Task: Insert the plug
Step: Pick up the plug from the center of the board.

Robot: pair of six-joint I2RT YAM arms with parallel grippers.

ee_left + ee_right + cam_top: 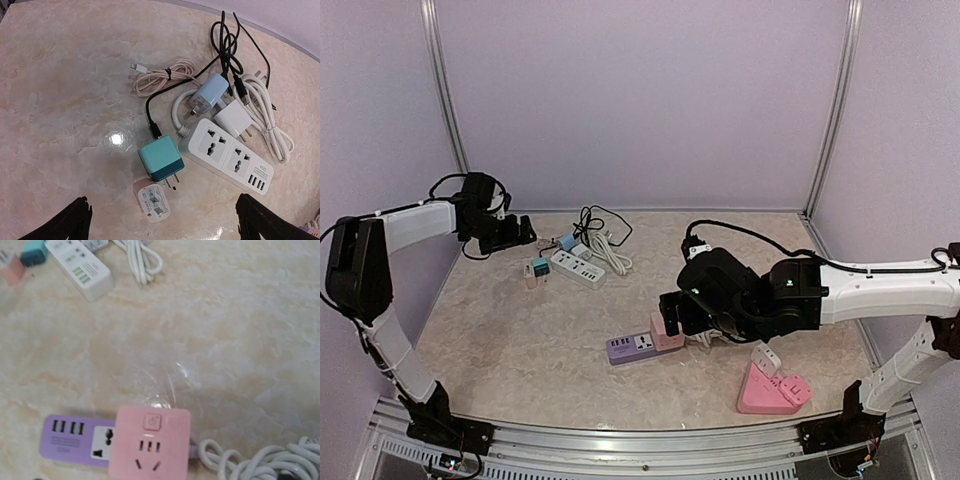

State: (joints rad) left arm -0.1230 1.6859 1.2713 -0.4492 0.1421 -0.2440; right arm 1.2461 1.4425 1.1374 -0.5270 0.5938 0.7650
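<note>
The small pink charger (pixel 530 277) (pixel 154 201) lies below on the tabletop, in the gap between the wide open fingers, so my left gripper moves down around it next.
A teal charger plug (pixel 160 157) lies prongs down-right beside a white power strip (pixel 232 156). A small pink charger (pixel 154 201) lies just below it. My left gripper (pixel 167 225) hangs wide open above this pink charger, touching nothing; in the top view the left gripper (pixel 510 232) is at the far left. A pink cube adapter (pixel 150 442) sits plugged on a purple power strip (pixel 75 437). My right gripper (pixel 672 312) hovers right over it. Its fingers do not show in the right wrist view, and the cube's sides are free.
A light blue charger (pixel 211 91) and a white charger (pixel 234 120) lie by tangled black, white and pink cables (pixel 165 77). A pink triangular socket block (pixel 773 390) with a white plug (pixel 766 358) stands near the right front. A coiled white cord (pixel 265 460) trails from the purple strip.
</note>
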